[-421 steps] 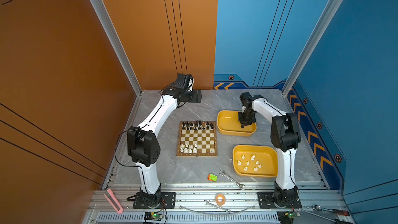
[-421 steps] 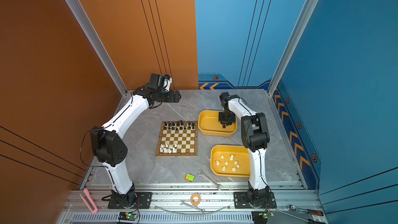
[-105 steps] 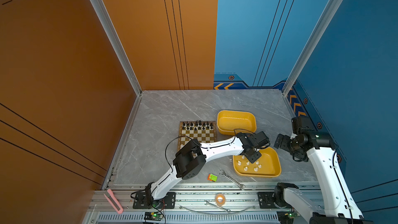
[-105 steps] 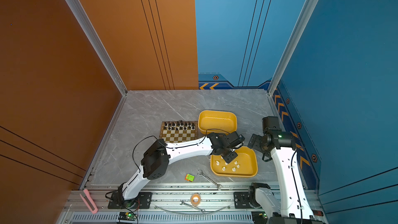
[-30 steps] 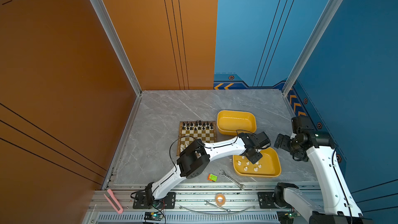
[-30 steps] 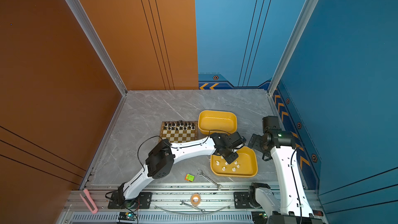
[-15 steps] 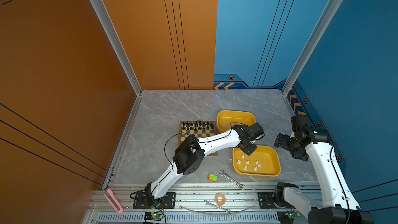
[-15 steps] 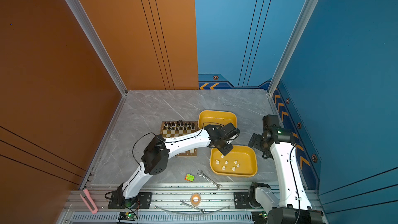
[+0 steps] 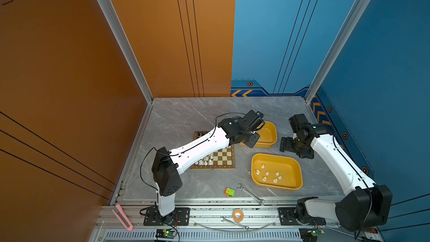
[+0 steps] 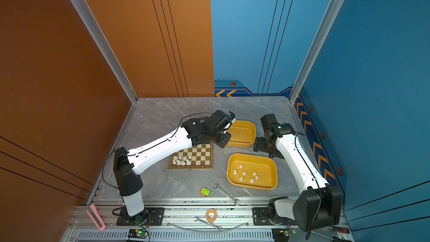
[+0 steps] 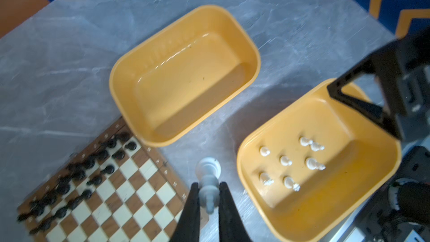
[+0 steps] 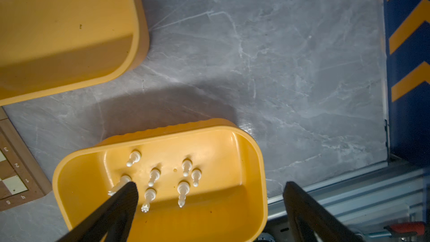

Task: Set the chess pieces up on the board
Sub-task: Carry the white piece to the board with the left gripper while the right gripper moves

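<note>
The near row is only partly filled, so my left gripper should move back and down to the empty near-row square (image 9: 215, 163) beside the standing white pieces and let go there.
My left gripper (image 11: 208, 183) is shut on a white chess piece (image 11: 207, 167), held above the table between the board (image 11: 130, 196) and the near yellow tray (image 11: 337, 182). In both top views this gripper (image 9: 252, 139) (image 10: 221, 142) hangs by the board's far right corner. Black pieces (image 11: 76, 175) fill the board's far rows. A few white pieces (image 9: 206, 160) stand at its near left. Several white pieces (image 9: 267, 172) (image 12: 183, 188) stand in the near tray (image 9: 289, 169). My right gripper (image 12: 210, 187) (image 9: 285, 144) is open and empty, above the table behind that tray.
An empty yellow tray (image 9: 267, 133) sits behind the near one, right of the board. A wrench (image 9: 250, 193) and a small green-orange block (image 9: 229, 191) lie near the front edge. A pink cutter (image 9: 122, 216) and a tape roll (image 9: 237, 214) rest on the front rail.
My left gripper has lifted out of the near tray with a white piece and swung back and left to the board's far right corner. The right arm has also moved.
</note>
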You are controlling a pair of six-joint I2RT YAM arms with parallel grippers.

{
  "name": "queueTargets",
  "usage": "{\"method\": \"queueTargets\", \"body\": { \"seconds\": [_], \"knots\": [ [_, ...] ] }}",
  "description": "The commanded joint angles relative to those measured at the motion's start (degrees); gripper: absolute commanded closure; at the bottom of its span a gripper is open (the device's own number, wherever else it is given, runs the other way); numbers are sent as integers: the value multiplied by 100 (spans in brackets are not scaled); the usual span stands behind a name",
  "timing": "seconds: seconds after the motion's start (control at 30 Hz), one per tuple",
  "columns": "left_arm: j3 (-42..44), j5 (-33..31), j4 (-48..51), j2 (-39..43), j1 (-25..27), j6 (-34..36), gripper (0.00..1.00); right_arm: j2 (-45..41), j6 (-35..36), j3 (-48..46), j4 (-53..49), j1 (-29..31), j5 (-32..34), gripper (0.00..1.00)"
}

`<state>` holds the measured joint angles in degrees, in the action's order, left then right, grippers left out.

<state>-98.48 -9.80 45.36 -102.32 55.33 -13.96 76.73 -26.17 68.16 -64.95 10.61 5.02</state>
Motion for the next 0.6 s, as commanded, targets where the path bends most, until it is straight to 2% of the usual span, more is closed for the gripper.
{"method": "queueTargets", "body": {
  "seconds": [0.0, 0.23, 0.4, 0.57],
  "knots": [
    [912, -380, 242, 391, -54, -459, 100, 317, -160, 324, 234, 210, 69, 0],
    [2766, -463, -258, 1185, -243, -1018, 100, 1041, -125, 871, 272, 584, 65, 0],
    [3486, -320, -690, 1368, -532, -1186, 100, 1296, -107, 1122, 272, 671, 17, 0],
    [3776, -88, -936, 1338, -792, -1170, 100, 1432, -98, 1310, 238, 688, 35, 0]
  ]
}}
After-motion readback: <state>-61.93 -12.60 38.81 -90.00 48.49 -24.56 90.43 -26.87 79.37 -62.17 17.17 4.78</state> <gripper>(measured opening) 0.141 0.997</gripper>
